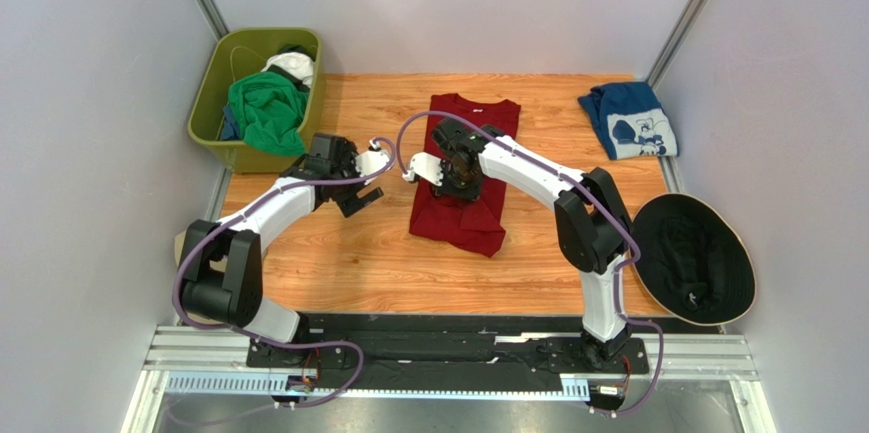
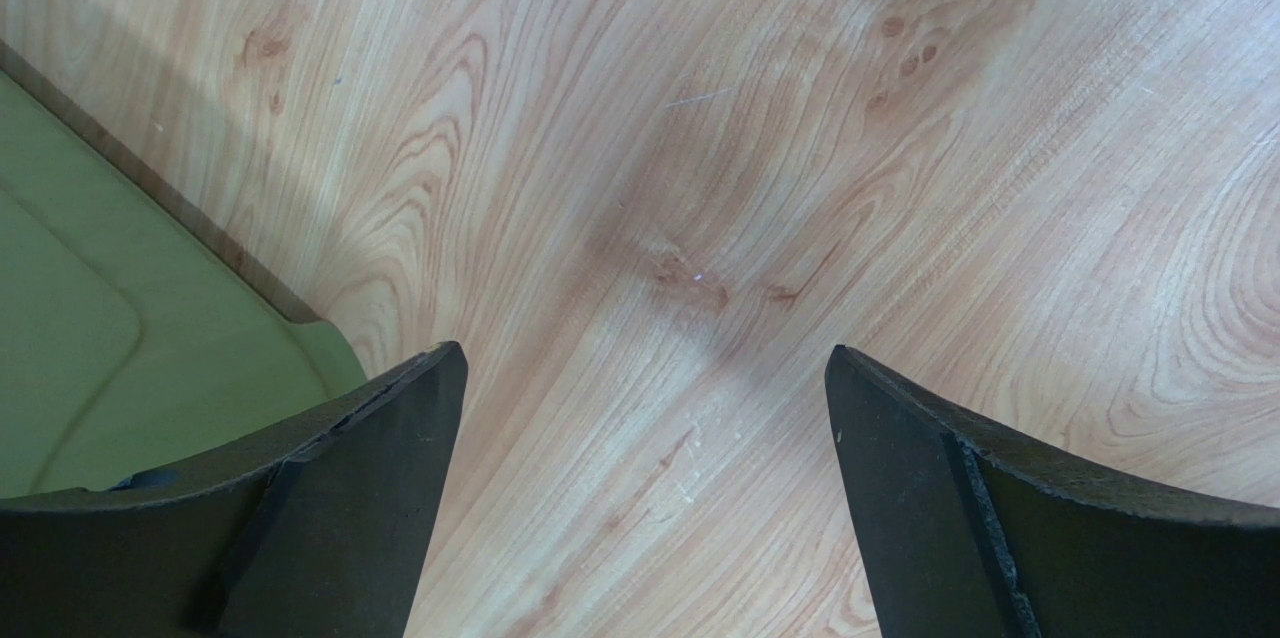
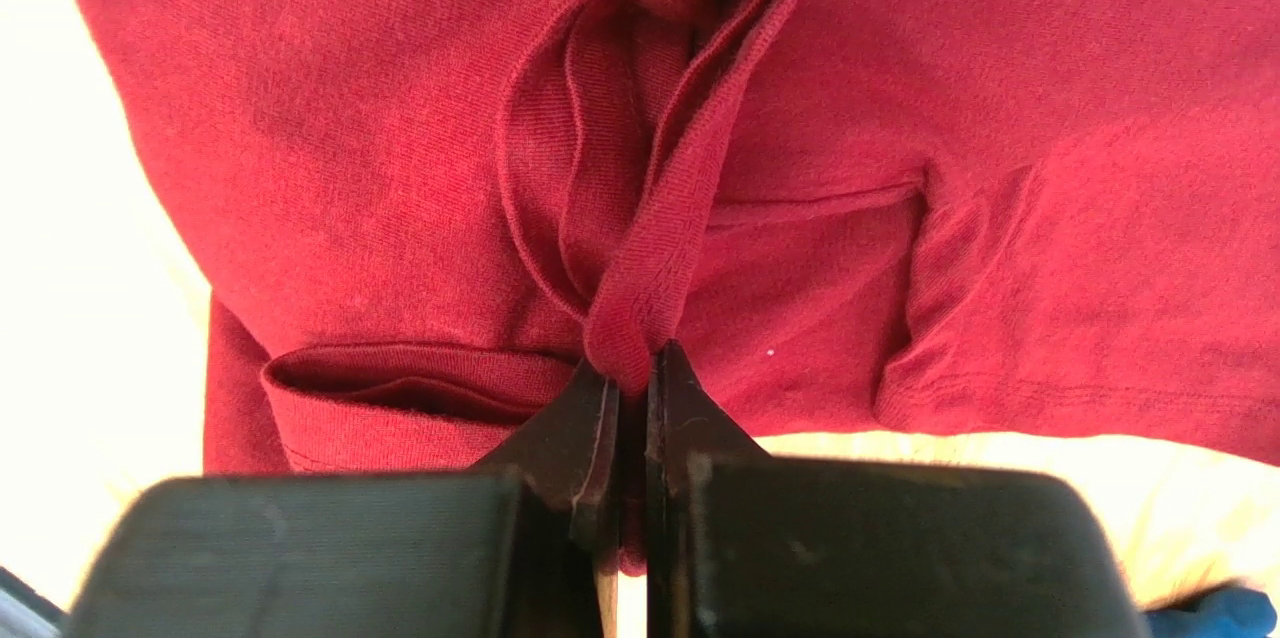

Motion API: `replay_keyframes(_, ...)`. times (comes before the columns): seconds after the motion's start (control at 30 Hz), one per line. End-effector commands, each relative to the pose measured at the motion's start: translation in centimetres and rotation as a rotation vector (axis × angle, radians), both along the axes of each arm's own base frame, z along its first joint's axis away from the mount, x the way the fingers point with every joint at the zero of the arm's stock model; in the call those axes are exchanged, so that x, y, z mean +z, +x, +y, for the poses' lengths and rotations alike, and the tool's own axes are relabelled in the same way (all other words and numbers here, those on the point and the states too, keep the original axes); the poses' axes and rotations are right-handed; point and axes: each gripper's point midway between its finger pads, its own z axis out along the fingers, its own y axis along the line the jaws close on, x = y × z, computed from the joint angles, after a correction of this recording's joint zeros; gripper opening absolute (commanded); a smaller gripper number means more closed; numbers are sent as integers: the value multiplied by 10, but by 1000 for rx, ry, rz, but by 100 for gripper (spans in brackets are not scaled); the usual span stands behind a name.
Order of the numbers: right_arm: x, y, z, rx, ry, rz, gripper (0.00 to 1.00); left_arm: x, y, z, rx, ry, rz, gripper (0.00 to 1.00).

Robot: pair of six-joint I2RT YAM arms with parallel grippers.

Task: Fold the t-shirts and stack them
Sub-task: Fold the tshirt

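Note:
My right gripper moves outward along the dark red t-shirt toward its collar next and opens, since the t-shirt's near end lies crooked below the pinched fold.
The dark red t-shirt [image 1: 464, 163] lies partly folded in the middle of the table. My right gripper [image 1: 456, 181] hangs over its middle, shut on a pinched ridge of its cloth [image 3: 646, 293], which it lifts a little above the rest of the shirt. My left gripper [image 1: 364, 194] is open and empty over bare wood to the left of the shirt, its fingers [image 2: 346, 503] wide apart. The navy-blue t-shirt [image 1: 627, 119] with white print lies folded at the back right. The green t-shirt [image 1: 267, 112] sits crumpled in the bin.
An olive-green bin [image 1: 207, 117] stands at the back left, with white and dark cloth beside the green tee; its wall shows in the left wrist view [image 2: 105, 353]. A round black bin with dark cloth in it stands at the right edge.

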Motion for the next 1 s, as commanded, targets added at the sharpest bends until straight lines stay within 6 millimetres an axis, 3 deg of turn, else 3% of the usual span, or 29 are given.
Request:
replay_keyframes(0.0, 16, 28, 18, 19, 76, -78, 0, 9, 12, -6, -18, -19, -35, 99)
replay_keyframes(0.27, 24, 32, 27, 26, 105, -86, 0, 8, 12, -4, -13, -12, -40, 99)
replay_keyframes(0.57, 34, 44, 42, 31, 151, -108, 0, 16, 31, -1, 31, -6, -96, 99)
replay_keyframes(0.7, 31, 48, 47, 29, 161, -108, 0, 19, 39, 0, 49, -13, -109, 99)
replay_keyframes(0.97, 15, 55, 39, 29, 120, -120, 0, 24, 46, 3, 68, -22, -128, 99)
